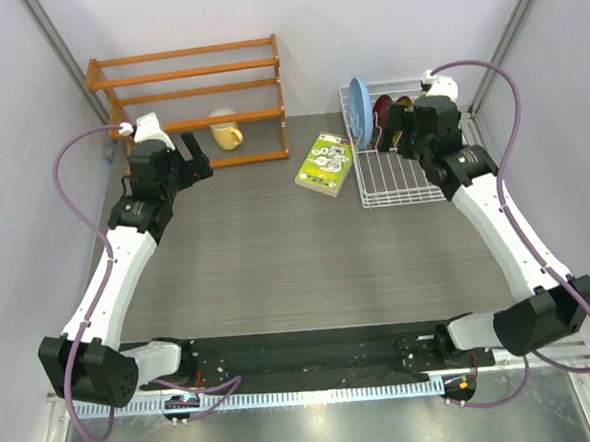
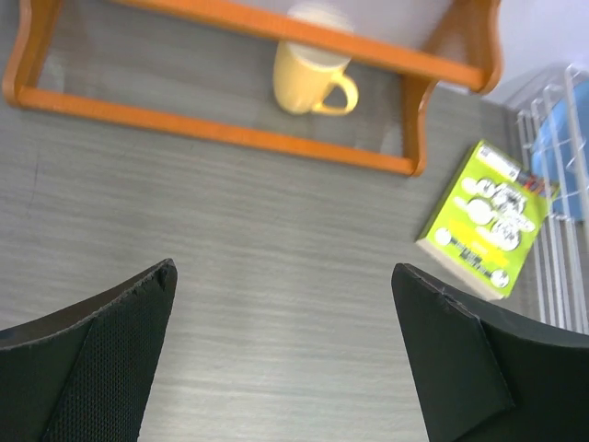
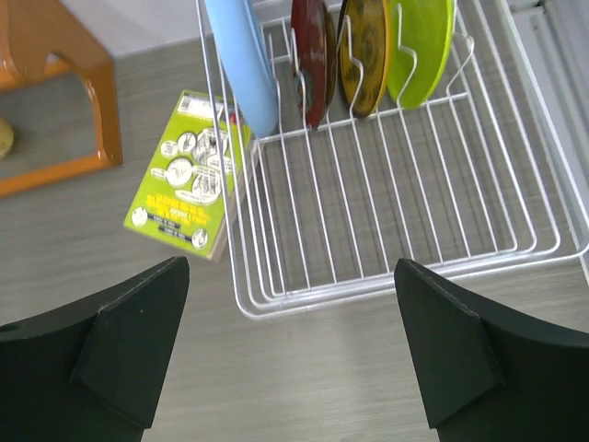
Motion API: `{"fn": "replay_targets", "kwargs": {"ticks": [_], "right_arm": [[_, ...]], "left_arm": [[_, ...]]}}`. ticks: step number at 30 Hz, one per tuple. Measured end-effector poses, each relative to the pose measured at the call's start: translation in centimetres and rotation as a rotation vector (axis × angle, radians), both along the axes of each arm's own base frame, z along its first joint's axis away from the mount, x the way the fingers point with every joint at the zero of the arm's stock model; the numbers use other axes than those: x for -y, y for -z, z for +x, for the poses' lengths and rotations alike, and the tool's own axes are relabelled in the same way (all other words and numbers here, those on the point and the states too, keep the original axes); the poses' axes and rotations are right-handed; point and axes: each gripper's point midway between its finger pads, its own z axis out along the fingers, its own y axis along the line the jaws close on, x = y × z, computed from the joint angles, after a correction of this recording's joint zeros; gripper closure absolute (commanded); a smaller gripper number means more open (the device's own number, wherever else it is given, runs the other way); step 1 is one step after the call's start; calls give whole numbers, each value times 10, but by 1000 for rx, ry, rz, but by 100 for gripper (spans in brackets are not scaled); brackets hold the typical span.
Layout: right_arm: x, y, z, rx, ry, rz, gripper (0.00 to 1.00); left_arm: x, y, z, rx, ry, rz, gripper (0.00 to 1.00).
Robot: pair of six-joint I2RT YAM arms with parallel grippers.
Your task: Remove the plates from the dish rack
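My right gripper is to move outward and down next, onto the light blue plate's near rim (image 1: pixel 366 131) (image 3: pixel 245 83), since a gap beside the dark red plate leaves room for a finger.
The white wire dish rack (image 1: pixel 401 179) stands at the back right. Four plates stand upright at its far end: light blue (image 3: pixel 244 64), dark red (image 3: pixel 308 55), amber (image 3: pixel 363 51) and lime green (image 3: pixel 421 46). In the top view I see the light blue plate (image 1: pixel 360 110) and the dark red one (image 1: pixel 382 115); the others are behind my arm. My right gripper (image 3: pixel 291 262) is open and empty, above the rack's near rim (image 3: pixel 386 285). My left gripper (image 2: pixel 283 267) is open and empty over the bare table, in front of the shelf.
An orange wooden shelf rack (image 1: pixel 192 87) stands at the back left with a yellow mug (image 1: pixel 226 132) on its bottom shelf. A green book (image 1: pixel 324 163) lies flat just left of the dish rack. Grey walls close in both sides.
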Motion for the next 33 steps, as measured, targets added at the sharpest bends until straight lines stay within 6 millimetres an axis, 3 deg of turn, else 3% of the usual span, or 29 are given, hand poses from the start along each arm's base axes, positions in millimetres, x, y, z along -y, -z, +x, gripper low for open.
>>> {"fn": "replay_targets", "kwargs": {"ticks": [3,6,10,12,17,22,27,30,31,33], "right_arm": [[-1,-19,14,41,18,9,0],[-19,-40,23,142,-76,54,0],[-37,-36,35,203,-159,78,0],[-42,-30,55,186,-175,38,0],[-48,-27,130,161,-140,-98,0],[-42,2,169,94,-86,-221,4],[-37,38,198,34,-52,-323,11],[-39,59,210,4,-52,-366,22],[-41,65,214,-4,-53,-382,31],[-45,81,221,-25,-54,-421,41]], "left_arm": [[4,-16,10,27,11,-14,0],[13,-23,19,34,47,-30,1],[22,-18,29,9,62,-86,1],[26,-13,37,-10,74,-97,1],[33,8,45,-50,95,-123,1],[39,24,44,-64,127,-135,0],[44,20,47,-43,153,-146,1],[45,23,52,-42,154,-146,1],[45,27,54,-50,154,-144,0],[45,36,57,-71,152,-137,0]]}}
